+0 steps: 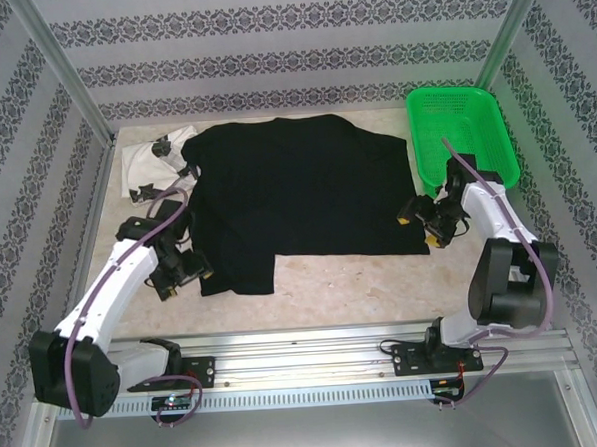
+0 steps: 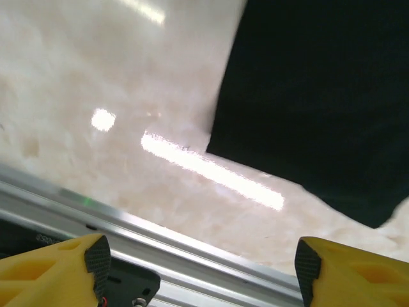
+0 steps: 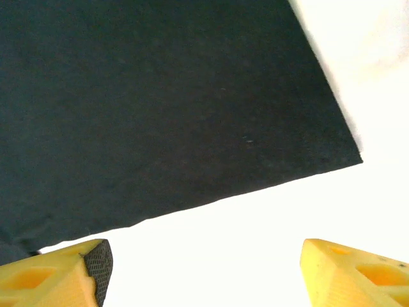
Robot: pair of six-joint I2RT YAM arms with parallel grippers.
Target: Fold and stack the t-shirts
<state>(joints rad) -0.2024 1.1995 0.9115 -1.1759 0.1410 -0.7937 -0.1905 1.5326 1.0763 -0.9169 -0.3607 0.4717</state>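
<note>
The black t-shirt's near corner on the basket side is below my right gripper, outside its open fingers. My right gripper needs to move over and down toward that corner next.
A large black t-shirt (image 1: 297, 199) lies spread flat across the middle of the table. At the far left, beside it, a white t-shirt (image 1: 150, 161) with small black marks lies folded. My left gripper (image 1: 186, 272) hovers at the black shirt's near left corner, open and holding nothing. In the left wrist view the gripper (image 2: 201, 262) spans bare table and rail, with the black t-shirt (image 2: 319, 96) up to the right. My right gripper (image 1: 421, 228) stands open at the shirt's near right corner. In the right wrist view the gripper (image 3: 204, 265) is over bare table just off the black t-shirt's (image 3: 160, 109) edge.
A green mesh basket (image 1: 464, 135) stands at the far right, close behind the right arm. An aluminium rail (image 1: 315, 343) runs along the near edge under both arm bases. Patterned walls and metal posts close in the table's sides and back.
</note>
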